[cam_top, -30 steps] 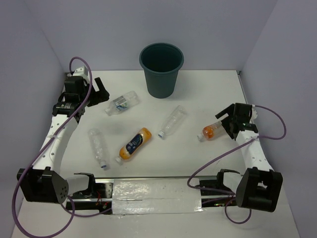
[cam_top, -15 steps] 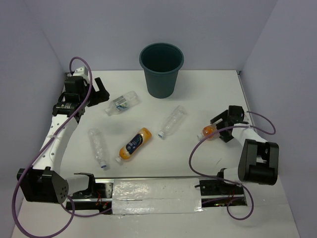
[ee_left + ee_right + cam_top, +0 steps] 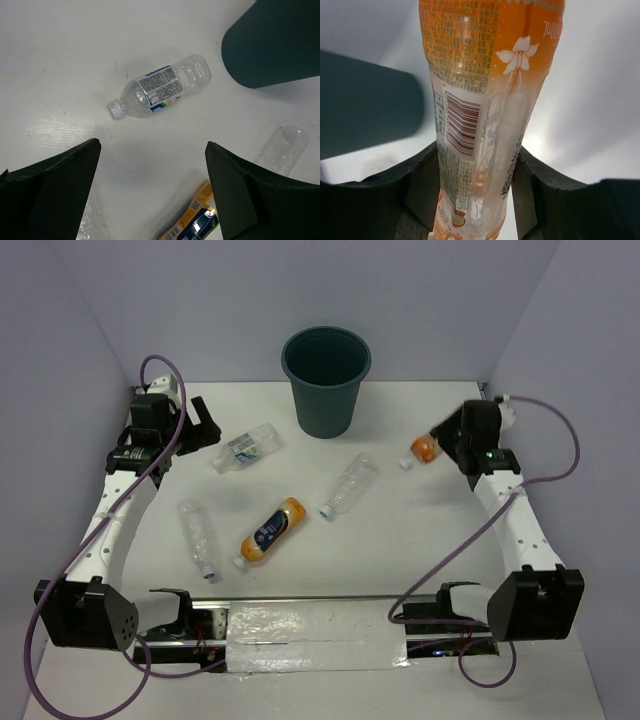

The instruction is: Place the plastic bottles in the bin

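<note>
I need to move the short orange bottle [image 3: 423,449] in my right gripper up and outward over the dark teal bin's opening, because it still hangs below the bin's rim.
My right gripper [image 3: 447,445] [image 3: 476,175] is shut on the short orange bottle [image 3: 423,449] [image 3: 487,90] and holds it off the table, right of the dark teal bin [image 3: 326,380] [image 3: 365,110]. My left gripper [image 3: 208,425] [image 3: 152,187] hangs open at the back left, nothing between its fingers, just left of a clear bottle [image 3: 246,448] [image 3: 160,92]. A second clear bottle [image 3: 349,485] [image 3: 282,147] lies mid-table. A third clear bottle [image 3: 199,533] lies at the front left. The larger orange bottle with the dark blue label [image 3: 272,531] [image 3: 192,225] lies beside it.
Lilac walls close the table on the left, back and right. The arm bases and a taped metal rail [image 3: 310,625] run along the near edge. Purple cables [image 3: 545,440] loop off both arms.
My right gripper closed on the short orange bottle, lifted it off the table and carried it back toward the bin. The left arm stayed still.
</note>
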Available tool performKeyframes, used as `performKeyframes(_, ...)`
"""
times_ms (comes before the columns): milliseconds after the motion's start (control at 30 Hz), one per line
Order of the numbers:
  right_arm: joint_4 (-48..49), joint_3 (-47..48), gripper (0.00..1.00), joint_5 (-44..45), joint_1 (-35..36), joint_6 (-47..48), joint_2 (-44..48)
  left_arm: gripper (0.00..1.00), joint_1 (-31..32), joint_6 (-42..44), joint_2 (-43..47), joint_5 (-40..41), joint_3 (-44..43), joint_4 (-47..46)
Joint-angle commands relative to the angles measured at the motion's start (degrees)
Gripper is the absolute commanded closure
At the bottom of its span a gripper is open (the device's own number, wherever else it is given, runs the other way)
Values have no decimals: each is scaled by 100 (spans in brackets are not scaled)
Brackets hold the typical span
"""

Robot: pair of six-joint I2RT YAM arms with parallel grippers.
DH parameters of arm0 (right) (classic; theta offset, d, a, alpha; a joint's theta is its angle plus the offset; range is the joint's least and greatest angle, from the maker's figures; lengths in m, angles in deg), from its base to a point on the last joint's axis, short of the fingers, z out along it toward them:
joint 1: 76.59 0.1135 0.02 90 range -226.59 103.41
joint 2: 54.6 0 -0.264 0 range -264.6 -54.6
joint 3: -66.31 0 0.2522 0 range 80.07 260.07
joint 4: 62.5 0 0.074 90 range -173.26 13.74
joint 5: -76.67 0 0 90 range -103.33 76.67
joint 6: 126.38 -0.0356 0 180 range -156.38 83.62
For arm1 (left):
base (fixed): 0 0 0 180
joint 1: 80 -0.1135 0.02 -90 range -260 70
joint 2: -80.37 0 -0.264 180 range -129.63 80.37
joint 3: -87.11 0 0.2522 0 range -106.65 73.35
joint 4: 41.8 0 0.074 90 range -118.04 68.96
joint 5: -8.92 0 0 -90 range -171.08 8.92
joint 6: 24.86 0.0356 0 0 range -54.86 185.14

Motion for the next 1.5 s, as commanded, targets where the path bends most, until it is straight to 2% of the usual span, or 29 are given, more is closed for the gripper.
performKeyframes(0,-143,1758,54,783,866,366,124,1,-2,47,131,8,-212,-50)
performKeyframes(67,-196,2474,53,1047,1254,550,-315,1,7,30,123,69,-282,72)
performKeyframes(100,-179,3138,53,1336,1630,638,-499,0,-2,3,88,130,-326,143)
performKeyframes(200,-196,4530,52,1811,2177,928,-1360,1,-2,-58,0,411,-555,502)
performKeyframes(367,-91,6403,49,2401,2706,1420,-2931,1,-2,134,78,237,-696,723)
performKeyframes(433,-73,7621,49,2708,2890,1665,-3643,1,-2,109,166,140,-775,855)
performKeyframes(567,172,8505,45,3200,3066,1930,-4402,1,-2,152,254,-131,-828,1066)
performKeyframes(667,883,8305,44,3518,3119,2185,-4710,1,7,258,412,-221,-766,1067)
performKeyframes(833,920,8770,45,3439,3172,2361,-5395,1,7,232,501,-177,-705,1066)
performKeyframes(1000,1438,8585,41,3597,3357,2905,-5668,1,7,249,483,-116,-687,1093)
performKeyframes(1067,1378,8786,30,3554,3366,2933,-5914,1,7,258,518,-98,-678,1093)
performKeyframes(1133,1246,9024,11,3388,3409,2985,-6064,1,7,258,553,-80,-652,1093)
performKeyframes(1167,1193,9147,7,3360,3453,3020,-6082,1,7,267,571,-80,-643,1093)
performKeyframes(1233,1297,9017,3,3229,3549,3126,-5916,1,7,267,597,-63,-626,1093)
performKeyframes(1367,1061,8596,3,3114,3629,2846,-4935,1,7,275,641,-62,-582,1075)
performKeyframes(1467,763,7692,2,3044,3647,2661,-4204,1,7,249,650,-62,-538,1031)
